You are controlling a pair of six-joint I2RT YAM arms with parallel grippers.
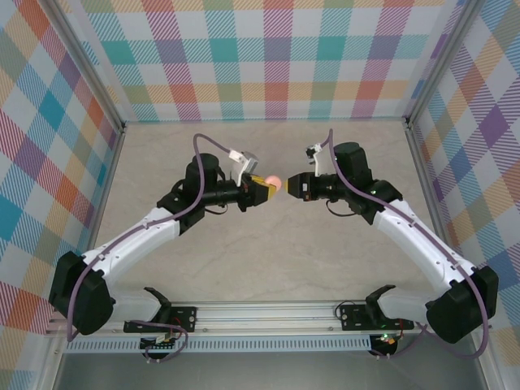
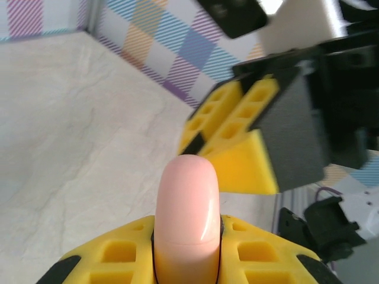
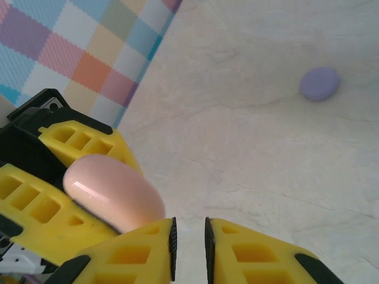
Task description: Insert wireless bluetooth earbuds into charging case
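My left gripper will next tilt downward, lower the pale pink case [image 1: 274, 180] and let it go on the tabletop, as the bare marble in the middle of the table is below that gripper.
My left gripper [image 1: 266, 184] is shut on a glossy pale pink charging case [image 2: 186, 207], held well above the table. The case's rounded end sticks out past the yellow fingers, and a thin seam runs across it; its lid looks closed. From above, the case [image 1: 274, 180] hangs between both grippers at mid-table. My right gripper [image 3: 189, 223] faces it from the right, its tips just beside the case [image 3: 112, 192] without touching it. Those jaws are all but shut, with a narrow slit between the black pads and nothing in it. The earbuds are out of view.
A small lilac round disc [image 3: 320, 83] lies flat on the pale marble-look table [image 1: 268, 260], apart from both grippers. Checked walls [image 1: 268, 57] close in the back and both sides. Both arms meet over the table's middle.
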